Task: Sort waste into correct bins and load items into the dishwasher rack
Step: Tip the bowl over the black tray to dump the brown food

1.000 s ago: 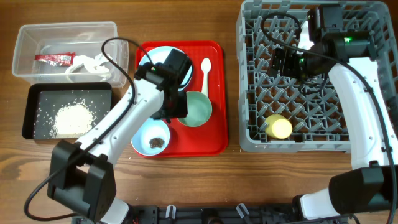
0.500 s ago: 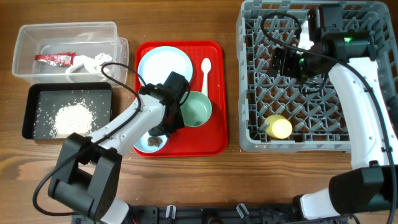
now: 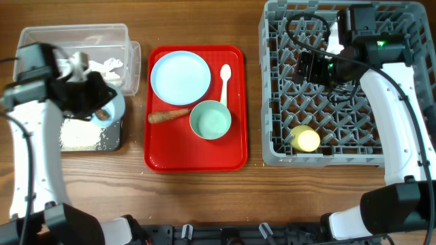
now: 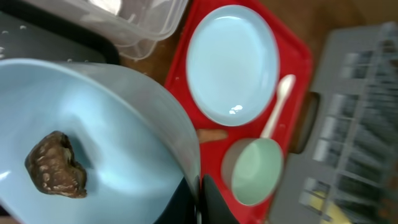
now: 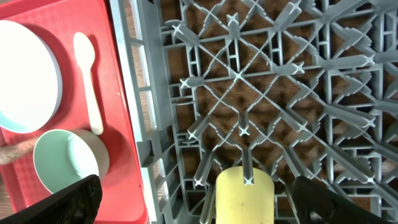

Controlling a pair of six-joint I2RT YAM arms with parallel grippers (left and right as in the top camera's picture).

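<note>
My left gripper will next tip the clump into the black tray (image 3: 112, 139), then go across and down to release on the red tray's near corner (image 3: 173, 146), because that corner is bare.
My left gripper (image 3: 101, 103) is shut on the rim of the light blue bowl (image 3: 116, 102) and holds it above the black tray (image 3: 112, 139), next to the clear tub (image 3: 102, 34). In the left wrist view the jaws (image 4: 200, 200) pinch the bowl's wall (image 4: 118, 118). A dark brown lump (image 4: 55, 165) lies inside the bowl. White rice (image 3: 78, 136) lies in the black tray and tissue (image 3: 105, 64) in the tub. The wrapper is hidden by my arm. My right gripper (image 3: 306, 68) is open above the grey rack (image 3: 402, 20), behind the yellow cup (image 5: 245, 196).
The red tray (image 3: 235, 156) holds the pale blue plate (image 3: 180, 77), white spoon (image 3: 225, 82), pale green bowl (image 3: 211, 120) and brown carrot-like stick (image 3: 169, 116). The yellow cup (image 3: 304, 138) lies at the rack's front left.
My left arm lifted the light blue bowl off the red tray and carried it left to above the black tray. The carrot-like stick now shows on the red tray. The right arm has not moved.
</note>
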